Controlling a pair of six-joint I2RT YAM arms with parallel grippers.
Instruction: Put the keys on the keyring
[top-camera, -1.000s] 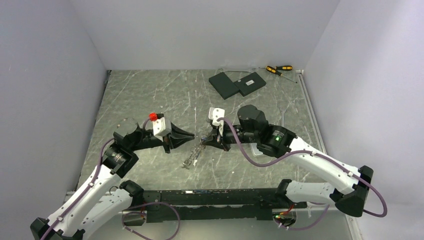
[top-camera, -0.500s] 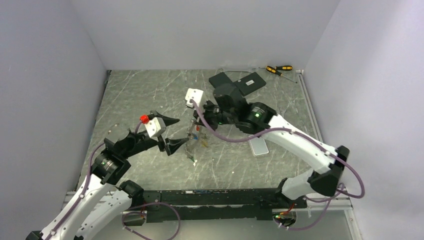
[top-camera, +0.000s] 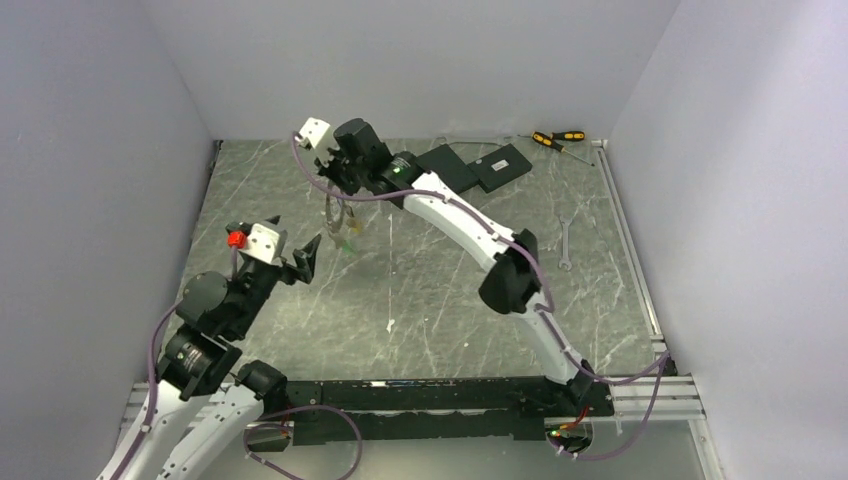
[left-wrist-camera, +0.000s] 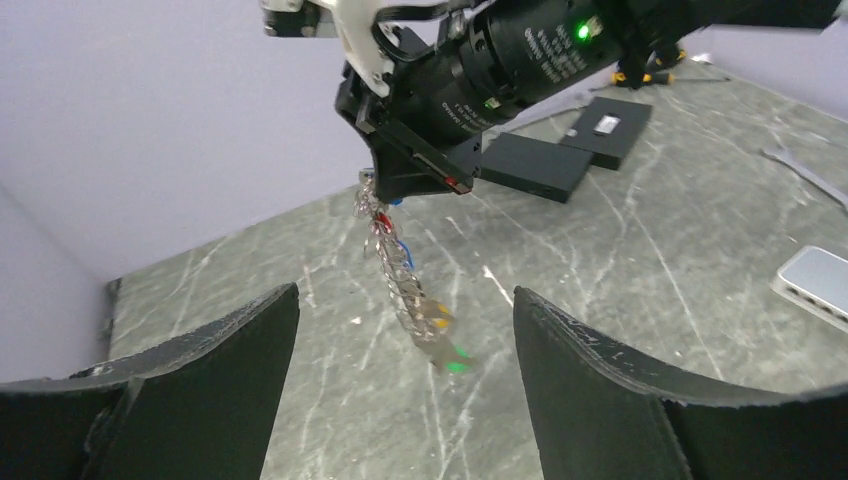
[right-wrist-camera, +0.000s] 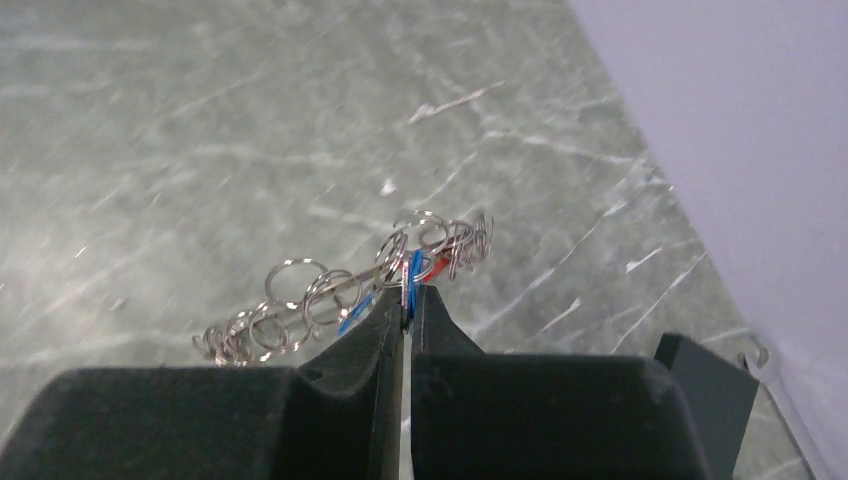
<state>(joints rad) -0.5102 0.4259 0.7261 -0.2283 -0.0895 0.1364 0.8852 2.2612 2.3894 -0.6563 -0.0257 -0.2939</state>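
My right gripper will next move down, back and to the right in the top view. It will release the keyring (top-camera: 340, 222) on the tabletop's middle, clear of tools.
The keyring (top-camera: 340, 222) hangs as a chain of small metal rings below my right gripper (top-camera: 335, 188), above the table's far left. In the right wrist view the right gripper (right-wrist-camera: 407, 292) is shut on the keyring (right-wrist-camera: 300, 300), with the blue and red keys (right-wrist-camera: 420, 268) right at the jaw tips. In the left wrist view the keyring (left-wrist-camera: 395, 265) dangles with yellow and green keys (left-wrist-camera: 448, 345) at its lower end. My left gripper (top-camera: 292, 238) stands open to its left. The left gripper (left-wrist-camera: 405, 300) holds nothing; the keyring hangs beyond its fingers (left-wrist-camera: 610, 390).
Two black slabs (top-camera: 475, 168) and the yellow-and-black screwdrivers (top-camera: 557, 138) lie at the back. A wrench (top-camera: 566, 245) lies at the right. A pale rounded slab (left-wrist-camera: 815, 280) shows at the right edge of the left wrist view. The back wall stands close to my right gripper.
My right gripper has swung the keyring from the middle to the far left. My left gripper has opened and drawn back to the left.
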